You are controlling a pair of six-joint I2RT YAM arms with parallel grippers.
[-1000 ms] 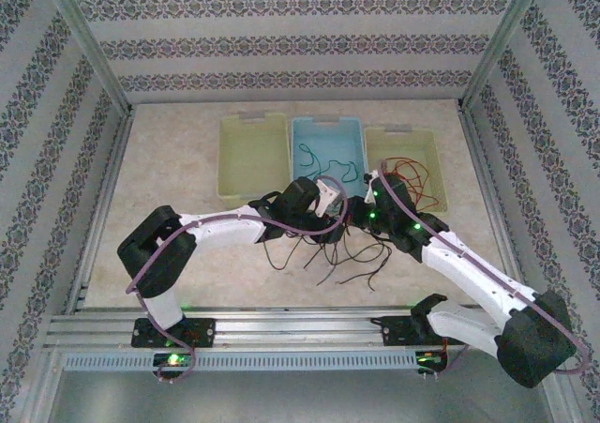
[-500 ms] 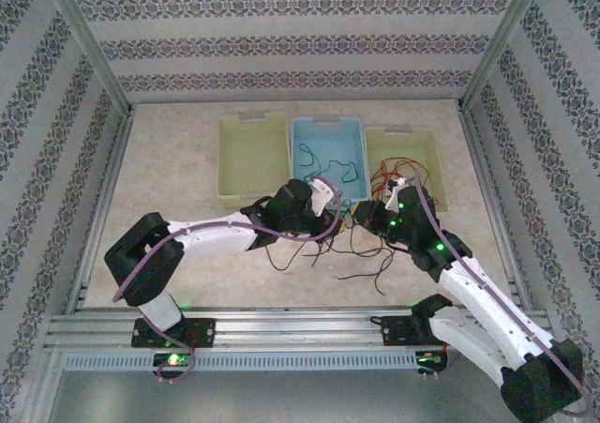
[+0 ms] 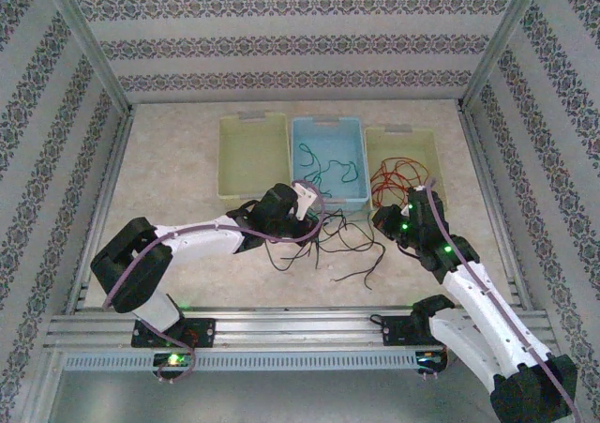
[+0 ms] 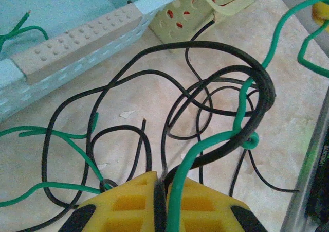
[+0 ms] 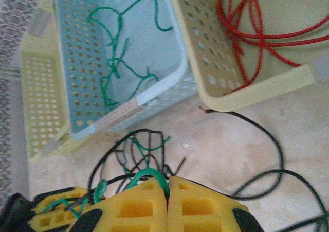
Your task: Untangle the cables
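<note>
The green cables lie over at the blue bin (image 3: 330, 160) (image 5: 126, 49), so the robot's right gripper needs to move up and away from the black tangle, then outward over that bin to release the loop.
A tangle of black cables (image 3: 345, 247) and a green cable (image 4: 207, 148) lies on the table in front of the bins, between my two grippers. My left gripper (image 3: 307, 202) is at the tangle's left end. Its yellow jaws (image 4: 160, 180) are shut on a thick black cable (image 4: 257, 75), and the green cable runs over the right finger. My right gripper (image 3: 383, 219) is at the right end, shut (image 5: 168, 181) on a loop of green cable (image 5: 146, 174). Red cables (image 5: 252, 23) lie in the right bin, and more green cables (image 5: 114, 62) in the blue bin.
Three bins stand in a row at the back: a yellow one (image 3: 251, 123) on the left, a blue one (image 3: 326, 123) in the middle, a yellow one (image 3: 401, 134) on the right. A black cable end (image 5: 205, 110) lies under the right bin's rim.
My left gripper has shut on the black cable. The two grippers have drawn apart, left going left and right going right, and the tangle is spread wider between them.
</note>
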